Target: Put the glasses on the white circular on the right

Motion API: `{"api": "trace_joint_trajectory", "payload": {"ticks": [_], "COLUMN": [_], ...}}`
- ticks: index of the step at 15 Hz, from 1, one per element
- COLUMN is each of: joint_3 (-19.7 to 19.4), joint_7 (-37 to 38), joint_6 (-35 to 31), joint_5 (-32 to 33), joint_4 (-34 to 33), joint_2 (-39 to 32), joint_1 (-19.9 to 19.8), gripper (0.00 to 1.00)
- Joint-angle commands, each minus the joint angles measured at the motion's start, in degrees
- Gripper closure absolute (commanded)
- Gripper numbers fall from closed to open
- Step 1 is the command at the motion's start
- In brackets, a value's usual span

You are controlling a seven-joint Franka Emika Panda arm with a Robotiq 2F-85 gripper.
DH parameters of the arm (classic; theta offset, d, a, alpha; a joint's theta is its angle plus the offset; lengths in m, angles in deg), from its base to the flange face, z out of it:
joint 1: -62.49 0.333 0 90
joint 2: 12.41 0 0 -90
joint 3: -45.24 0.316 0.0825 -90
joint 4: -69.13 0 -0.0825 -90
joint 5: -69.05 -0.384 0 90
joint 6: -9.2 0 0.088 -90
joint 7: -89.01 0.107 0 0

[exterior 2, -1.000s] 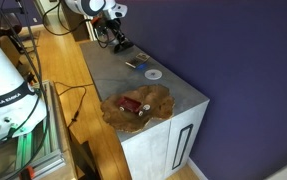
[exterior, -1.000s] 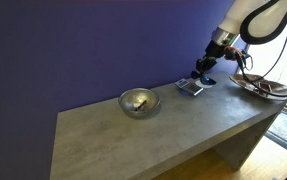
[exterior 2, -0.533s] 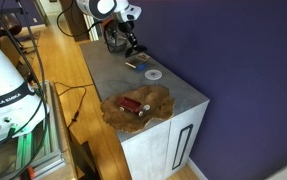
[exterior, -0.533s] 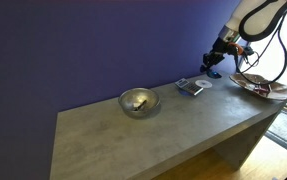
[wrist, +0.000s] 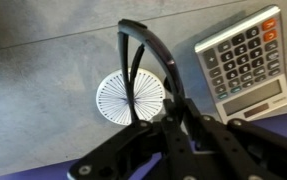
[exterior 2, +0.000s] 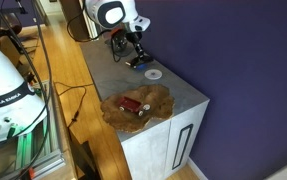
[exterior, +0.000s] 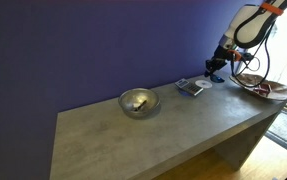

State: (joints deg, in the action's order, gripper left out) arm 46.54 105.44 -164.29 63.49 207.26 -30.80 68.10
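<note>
The glasses still hang with a gap below them, so my gripper next needs to move down and across onto the white circular disc and release them there.
My gripper is shut on the glasses, whose thin black arms stick out ahead of the fingers in the wrist view. They hang above the white circular disc, which lies flat on the grey counter just left of the calculator. In an exterior view the gripper hovers at the far right of the counter beside the calculator. In an exterior view the gripper is a little above and behind the disc. A blue lens shows below the gripper in an exterior view.
A silvery metal bowl stands mid-counter. A brown-patterned shallow plate with a red object lies near the counter's end, also in an exterior view. A white robot base and wooden floor lie beside the counter.
My gripper has carried the glasses along the counter, from beside the calculator to above the white disc, and has come down slightly.
</note>
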Motion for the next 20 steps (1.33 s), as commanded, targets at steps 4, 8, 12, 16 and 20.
{"api": "trace_joint_trajectory", "payload": {"ticks": [4,8,12,16,20], "joint_3": [2.0,0.6,0.7,-0.2,-0.8], "joint_7": [-2.4,-1.6,-1.8,-1.1,-0.9], "joint_6": [0.8,2.0,4.2,4.6,5.2], "joint_5": [-3.4,-3.1,-3.6,-3.6,-3.6], "joint_4": [-7.4,-11.0,-13.1,-14.5,-15.7], "joint_2": [-7.4,-10.0,-11.8,-13.4,-14.8], "joint_1": [-3.4,-2.7,-3.4,-2.7,-2.8], "gripper": [0.96,0.96,0.96,0.96,0.96]}}
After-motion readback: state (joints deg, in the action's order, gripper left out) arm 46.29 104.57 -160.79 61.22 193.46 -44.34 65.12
